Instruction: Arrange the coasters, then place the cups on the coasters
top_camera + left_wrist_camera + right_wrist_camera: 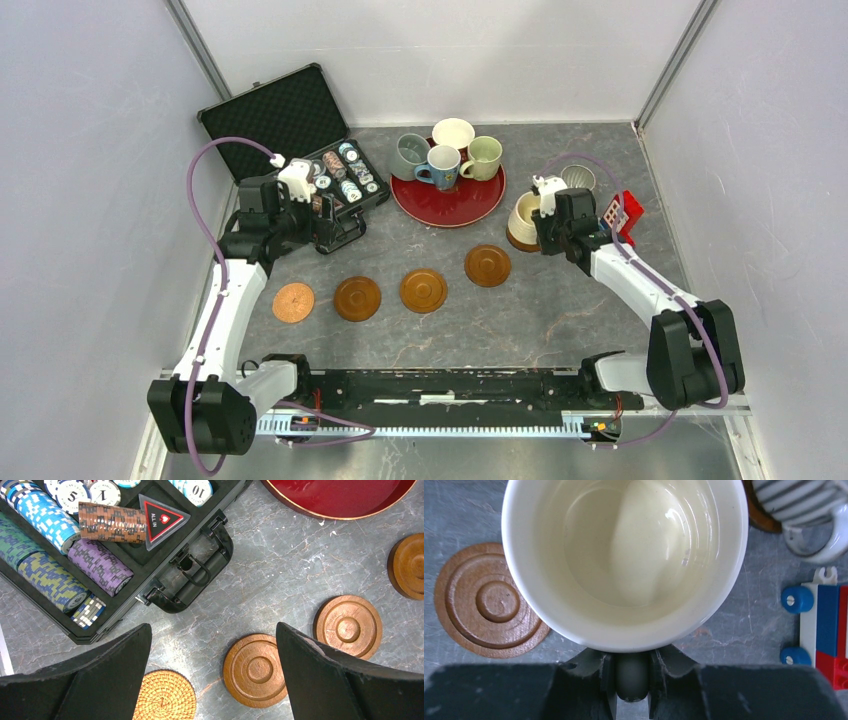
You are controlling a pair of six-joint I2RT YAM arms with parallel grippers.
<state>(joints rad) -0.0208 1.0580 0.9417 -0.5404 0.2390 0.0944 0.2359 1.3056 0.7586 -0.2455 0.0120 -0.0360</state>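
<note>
The cream-yellow cup is already hanging over the brown coaster (pixel 522 243), so my right gripper needs to move down, set the cup on it and let go of the cup's handle.
Four coasters lie in a row on the table: a woven one (pixel 293 302) (pixel 165 696) and three brown wooden discs (pixel 357 298) (pixel 423 290) (pixel 487 265). My left gripper (pixel 335 228) (pixel 214 627) hangs open above the table by the poker case's latch edge, behind the coasters (pixel 257 670), holding nothing. My right gripper (pixel 545 228) (pixel 632 665) is shut on the handle of the cream-yellow cup (pixel 522 212) (pixel 624 555). The ribbed grey-white cup (pixel 578 177) (pixel 799 500) stands on a brown coaster (pixel 754 515). Four more cups sit on the red tray (pixel 450 210).
An open black case of poker chips (pixel 300 130) (pixel 75 555) lies at the back left, its latch edge just beyond my left fingers. A red, white and blue brick toy (pixel 625 212) (pixel 824 630) sits right of the cream cup. Grey walls close in three sides.
</note>
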